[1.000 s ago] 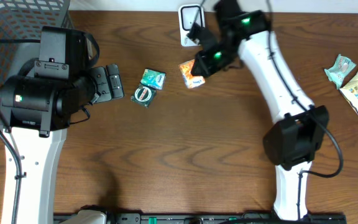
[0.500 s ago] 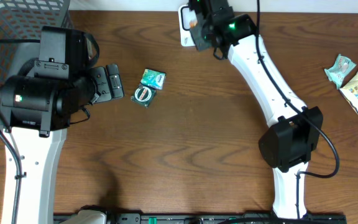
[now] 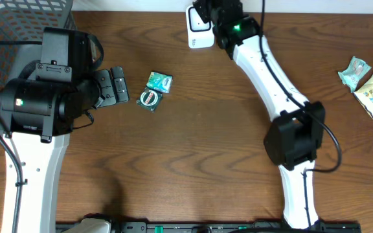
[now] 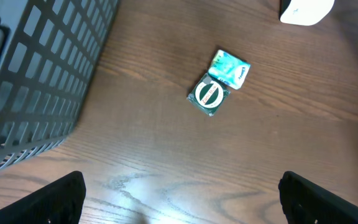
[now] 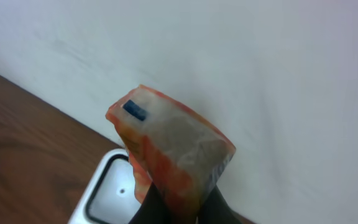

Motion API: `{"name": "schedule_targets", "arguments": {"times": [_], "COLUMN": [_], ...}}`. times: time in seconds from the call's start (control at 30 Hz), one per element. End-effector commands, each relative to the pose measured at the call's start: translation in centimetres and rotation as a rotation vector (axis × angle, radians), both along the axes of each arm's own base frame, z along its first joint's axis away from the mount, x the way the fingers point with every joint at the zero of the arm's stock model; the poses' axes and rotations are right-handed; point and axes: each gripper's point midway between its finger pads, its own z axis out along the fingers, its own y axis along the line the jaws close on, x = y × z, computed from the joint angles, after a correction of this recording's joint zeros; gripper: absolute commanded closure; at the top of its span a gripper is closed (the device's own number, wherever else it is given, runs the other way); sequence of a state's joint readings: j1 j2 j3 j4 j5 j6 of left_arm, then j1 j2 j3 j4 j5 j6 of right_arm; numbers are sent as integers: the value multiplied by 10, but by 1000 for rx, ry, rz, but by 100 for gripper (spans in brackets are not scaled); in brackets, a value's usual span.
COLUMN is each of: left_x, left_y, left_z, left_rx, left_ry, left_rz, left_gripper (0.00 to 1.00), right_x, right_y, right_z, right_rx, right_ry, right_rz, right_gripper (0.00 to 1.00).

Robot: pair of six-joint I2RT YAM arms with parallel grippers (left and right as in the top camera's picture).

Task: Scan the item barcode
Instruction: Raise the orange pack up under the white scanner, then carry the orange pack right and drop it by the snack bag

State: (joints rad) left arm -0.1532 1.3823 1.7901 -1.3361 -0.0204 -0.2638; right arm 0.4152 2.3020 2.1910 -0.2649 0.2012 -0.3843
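Observation:
My right gripper will swing over the snack packets next and tip down to release the orange packet, because the snack packets are to the gripper's right in the overhead view.
My right gripper (image 5: 179, 214) is shut on an orange snack packet (image 5: 173, 146), pinching its lower end. The packet is held upright just above the white scanner (image 5: 101, 196), with a white wall behind it. From overhead the right gripper (image 3: 207, 14) hangs over the scanner (image 3: 198, 37) at the table's far edge and hides the packet. My left gripper (image 4: 182, 208) stands open over bare wood, nothing between its fingers (image 4: 64, 196). Ahead of it lie two green packets (image 4: 219, 84), touching each other.
A grey plastic basket (image 3: 18, 22) fills the far left corner beside the left arm. The green packets (image 3: 154, 90) lie just right of the left gripper (image 3: 116, 85). More snack packets (image 3: 371, 81) lie at the right edge.
The right arm has carried the orange packet from the table's middle back and left until it is over the scanner. The left arm has not moved.

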Motion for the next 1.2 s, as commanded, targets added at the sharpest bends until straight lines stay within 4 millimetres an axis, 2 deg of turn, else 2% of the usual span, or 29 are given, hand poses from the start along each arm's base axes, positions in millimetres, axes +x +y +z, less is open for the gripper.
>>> {"name": "schedule_targets", "arguments": {"times": [0.0, 0.17, 0.27, 0.43, 0.57, 0.73, 1.0, 1.17], "left_x": [-2, -2, -2, -2, -2, -2, -2, -2], "left_y": [0, 0, 0, 0, 0, 0, 0, 0], "left_z": [-2, -2, -2, -2, -2, -2, -2, -2], "left_rx": [-6, -6, -6, -6, -6, -6, -6, -6], "left_ry": [8, 8, 8, 8, 8, 8, 8, 8], "left_rz": [3, 3, 3, 3, 3, 3, 3, 3], "left_gripper": [2, 3, 2, 2, 2, 2, 2, 2], "right_x": [9, 15, 16, 13, 10, 1, 8, 12], "right_y": [8, 14, 9, 5, 3, -3, -11, -10], "right_z": [-34, -71, -86, -100, -106, -128, -119, -109], "right_rx": [-141, -296, -386, -502, -523, -643, -653, -513], "right_ry": [0, 10, 25, 52, 75, 144, 112, 98], "right_rz": [48, 111, 123, 166, 179, 234, 175, 98], "right_gripper": [99, 99, 99, 99, 99, 99, 99, 99]}}
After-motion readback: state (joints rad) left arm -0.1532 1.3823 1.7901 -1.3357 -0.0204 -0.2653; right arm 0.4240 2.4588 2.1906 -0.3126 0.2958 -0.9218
